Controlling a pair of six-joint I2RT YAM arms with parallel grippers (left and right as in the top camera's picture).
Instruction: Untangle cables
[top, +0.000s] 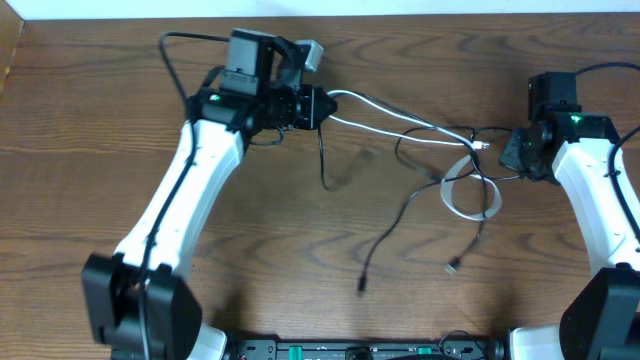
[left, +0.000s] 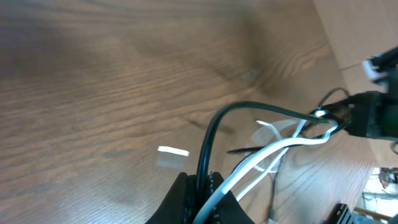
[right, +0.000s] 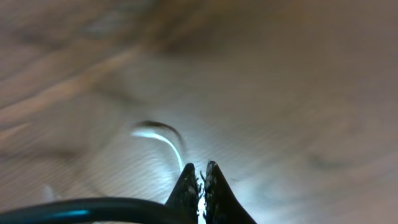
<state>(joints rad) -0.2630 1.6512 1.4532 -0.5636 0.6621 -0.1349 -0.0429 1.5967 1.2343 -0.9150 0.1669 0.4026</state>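
Observation:
The left gripper's fingers, holding both cables, are left of my right gripper in the overhead view: I need to raise it close beside them and release the black cable (top: 402, 212).
The white cable (top: 400, 112) and the black cable (top: 402, 212) are held up, stretched between my grippers. My left gripper (top: 318, 106) is shut on both. In the left wrist view the black cable (left: 208, 140) and the white cable (left: 261, 158) run out from between its jaws (left: 205, 186). The white cable and the black cable stretch right, above the table, to my right gripper (top: 508, 150) and loop (top: 470, 200) below it. In the right wrist view the jaws (right: 200, 177) are pressed together with white showing between them, and a white curve (right: 163, 138) lies blurred beyond.
A black cable end (top: 361, 286) and a small plug (top: 453, 267) lie toward the front of the wooden table (top: 250, 240). A thick dark wire (right: 81, 208) crosses the lower left of the right wrist view. The table's back edge (top: 420, 12) is well behind both grippers.

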